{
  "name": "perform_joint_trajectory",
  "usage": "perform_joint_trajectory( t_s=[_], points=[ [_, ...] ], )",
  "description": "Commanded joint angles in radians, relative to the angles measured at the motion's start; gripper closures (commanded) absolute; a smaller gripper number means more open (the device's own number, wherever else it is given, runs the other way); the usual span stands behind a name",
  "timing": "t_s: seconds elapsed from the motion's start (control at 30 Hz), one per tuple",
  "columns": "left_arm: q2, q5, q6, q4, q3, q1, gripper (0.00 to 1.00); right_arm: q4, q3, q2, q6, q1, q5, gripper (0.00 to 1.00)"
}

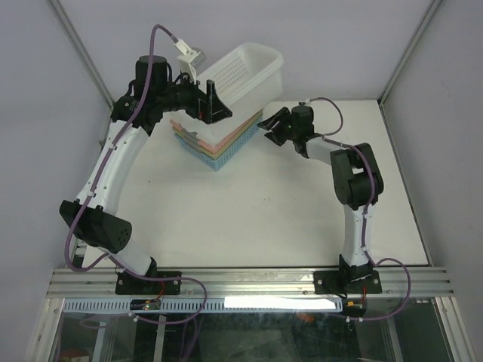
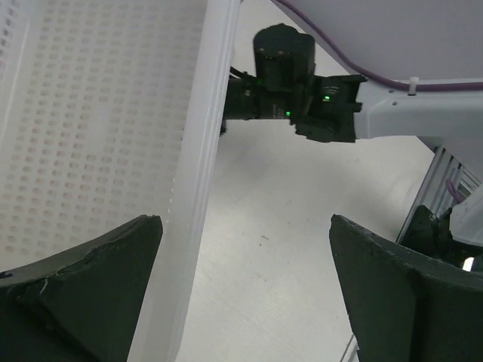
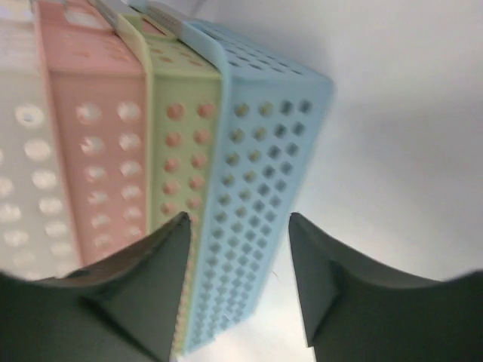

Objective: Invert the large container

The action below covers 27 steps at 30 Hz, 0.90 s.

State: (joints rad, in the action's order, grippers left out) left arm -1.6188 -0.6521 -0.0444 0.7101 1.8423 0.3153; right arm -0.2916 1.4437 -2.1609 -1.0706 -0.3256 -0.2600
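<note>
The container's near long rim [image 1: 236, 98] [image 2: 189, 234] is off-center, to the left in the wrist view, so my left gripper needs to move outward and center its fingers on it.
The large white perforated container [image 1: 245, 75] is tilted up on one long side at the back of the table, on a stack of smaller pink, green and blue baskets [image 1: 219, 145]. My left gripper [image 1: 212, 102] is open at its lower left side. In the left wrist view the container's wall [image 2: 90, 128] and rim [image 2: 198, 188] run just inside the left finger [image 2: 83, 290], and the gripper [image 2: 245, 220] is wide open. My right gripper [image 1: 272, 125] is open at the stack's right end. In the right wrist view the gripper [image 3: 240, 220] has the blue basket's end [image 3: 256, 188] between its open jaws.
The stack's pink [image 3: 90, 136] and green [image 3: 181, 143] baskets show in the right wrist view. The right arm's wrist [image 2: 302, 83] shows across the bare table [image 2: 279, 249] in the left wrist view. Enclosure walls and frame posts [image 1: 83, 53] ring the table.
</note>
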Motion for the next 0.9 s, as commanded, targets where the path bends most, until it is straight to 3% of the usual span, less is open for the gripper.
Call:
perform_joint_trajectory(
  t_s=[0.0,0.17,0.47,0.67,0.87],
  points=[
    [0.068,0.055,-0.008,-0.087,0.081,0.011,0.01,0.152,-0.146,0.257,0.214,0.085,0.013,0.36],
    [0.036,0.096,0.009,-0.122,0.131,0.010,0.01,0.236,-0.428,0.553,0.385,0.139,0.119,0.23],
    [-0.085,-0.003,-0.012,-0.126,0.210,0.010,0.09,0.453,-0.664,0.972,0.504,0.166,0.073,0.21],
    [-0.157,-0.091,-0.007,-0.114,0.246,0.005,0.15,0.528,-0.741,1.150,0.524,0.169,0.082,0.20],
    [-0.187,-0.235,-0.024,-0.104,0.250,-0.036,0.20,0.553,-0.733,1.170,0.528,0.169,0.075,0.19]
  ],
)
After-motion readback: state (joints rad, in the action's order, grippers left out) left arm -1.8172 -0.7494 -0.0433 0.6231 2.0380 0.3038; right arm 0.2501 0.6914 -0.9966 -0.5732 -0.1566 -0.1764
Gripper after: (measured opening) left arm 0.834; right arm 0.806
